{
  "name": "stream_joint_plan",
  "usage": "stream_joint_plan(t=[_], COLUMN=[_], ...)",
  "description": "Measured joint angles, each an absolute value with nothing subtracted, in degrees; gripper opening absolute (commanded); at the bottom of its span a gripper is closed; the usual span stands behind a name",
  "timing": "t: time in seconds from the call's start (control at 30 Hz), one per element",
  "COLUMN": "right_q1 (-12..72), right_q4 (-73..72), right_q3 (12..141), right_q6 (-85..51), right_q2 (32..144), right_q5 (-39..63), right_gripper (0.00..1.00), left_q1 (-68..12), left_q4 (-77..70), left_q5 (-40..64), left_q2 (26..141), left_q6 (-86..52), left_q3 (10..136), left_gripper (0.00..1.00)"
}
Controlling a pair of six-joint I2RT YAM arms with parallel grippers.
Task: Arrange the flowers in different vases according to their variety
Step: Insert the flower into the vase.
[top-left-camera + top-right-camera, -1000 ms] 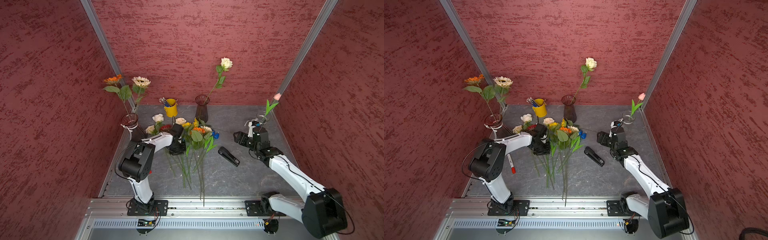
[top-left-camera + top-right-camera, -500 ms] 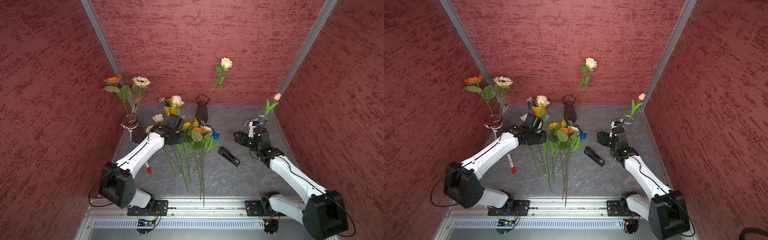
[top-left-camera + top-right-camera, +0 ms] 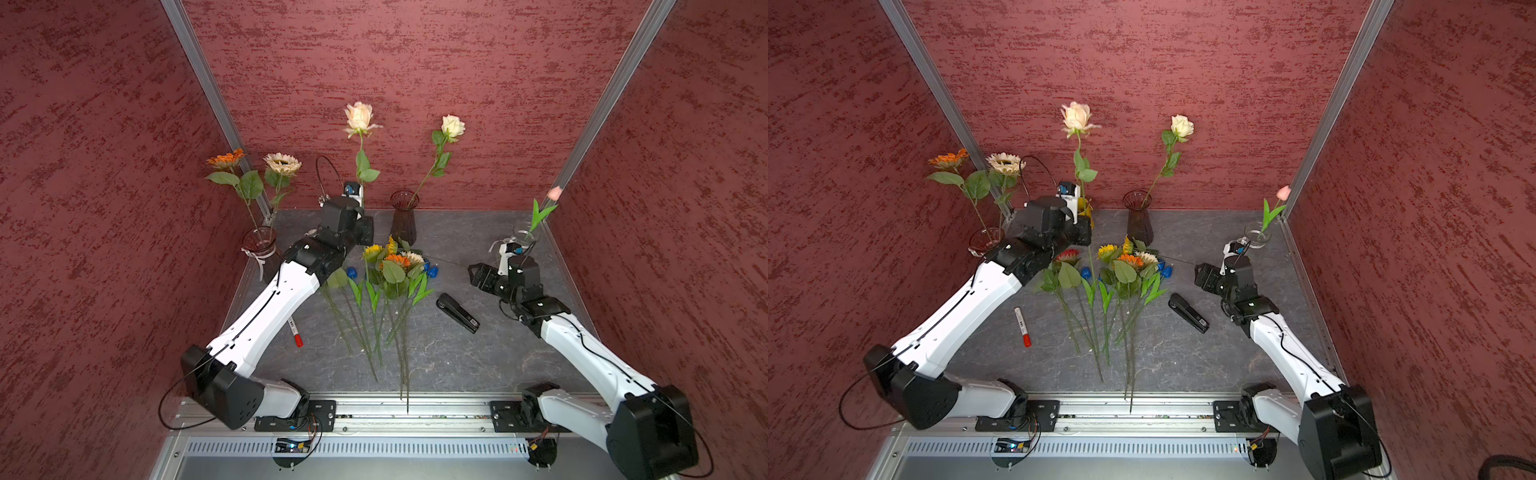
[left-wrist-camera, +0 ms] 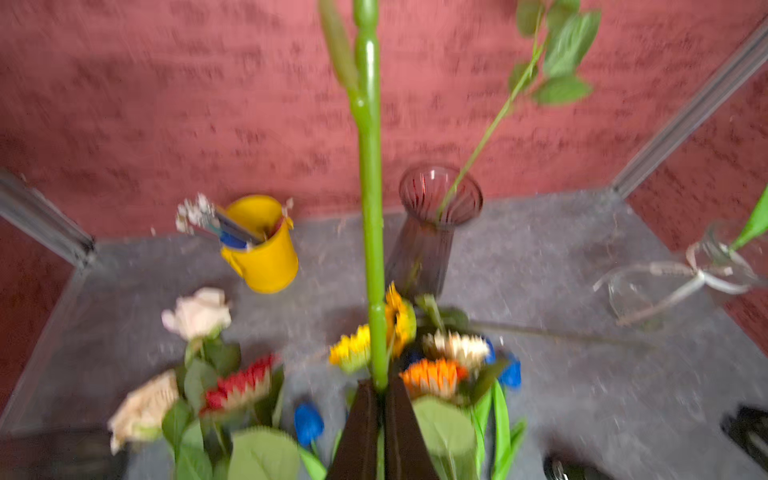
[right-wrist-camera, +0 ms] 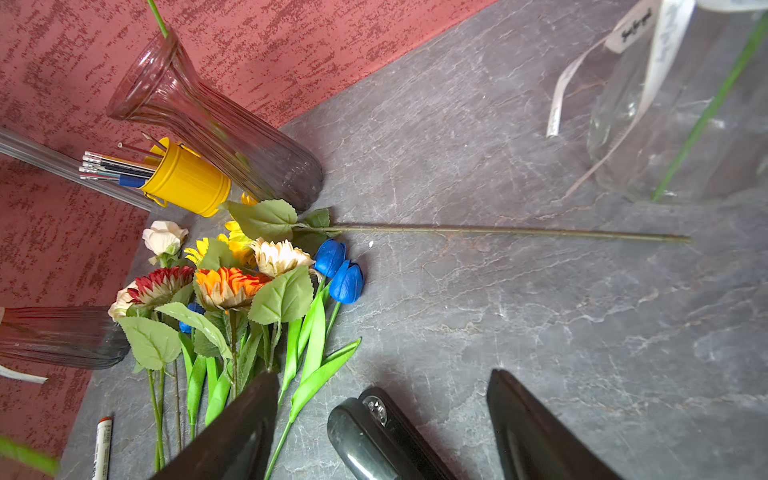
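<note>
I should raise my left gripper next, take the pale pink rose's stem outward over the opening of the dark ribbed vase, then lower and release it, since a rose stands there.
My left gripper is shut on the green stem of a pale pink rose, holding it upright at the back, left of the dark ribbed vase. That vase holds a cream-white rose. The ribboned dark vase at the left holds two sunflowers. A clear vase at the right holds a pink tulip. More sunflowers, roses and blue tulips lie in a pile mid-table. My right gripper hangs open with nothing between its fingers, near the clear vase.
A black stapler lies just under my right gripper. A yellow bucket of pens stands at the back wall behind my left arm. A red-capped marker lies on the table by the left arm. Red walls close in three sides.
My left arm has lifted the pale pink rose out of the pile, raising it upright and carrying it toward the back wall. The right arm has not moved.
</note>
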State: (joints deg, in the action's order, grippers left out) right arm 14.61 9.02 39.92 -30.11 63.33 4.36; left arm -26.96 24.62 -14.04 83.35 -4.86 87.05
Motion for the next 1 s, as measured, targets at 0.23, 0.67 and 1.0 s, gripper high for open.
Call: stream_joint_plan(t=[0.23,0.67,1.0], right_q1=[14.61,14.61,14.61], right_q4=[9.74,12.05,13.02], right_q3=[39.90,42.52,42.76], right_q6=[-30.20,-29.17,-28.62], right_q2=[62.50,63.88,63.86], right_q5=[4.32,3.81,3.22], right_gripper=[0.84,0.85,0.85], left_q1=[-21.96,-22.17,-25.45], left_q4=[11.64,7.16,8.54], left_q5=[-12.71,-6.26,-4.34], left_q2=[98.83,120.55,130.06], left_q6=[-2.68,-5.19,-5.69], left_q3=[108.27,134.69,128.49], left_gripper=[0.00,0.00,0.60])
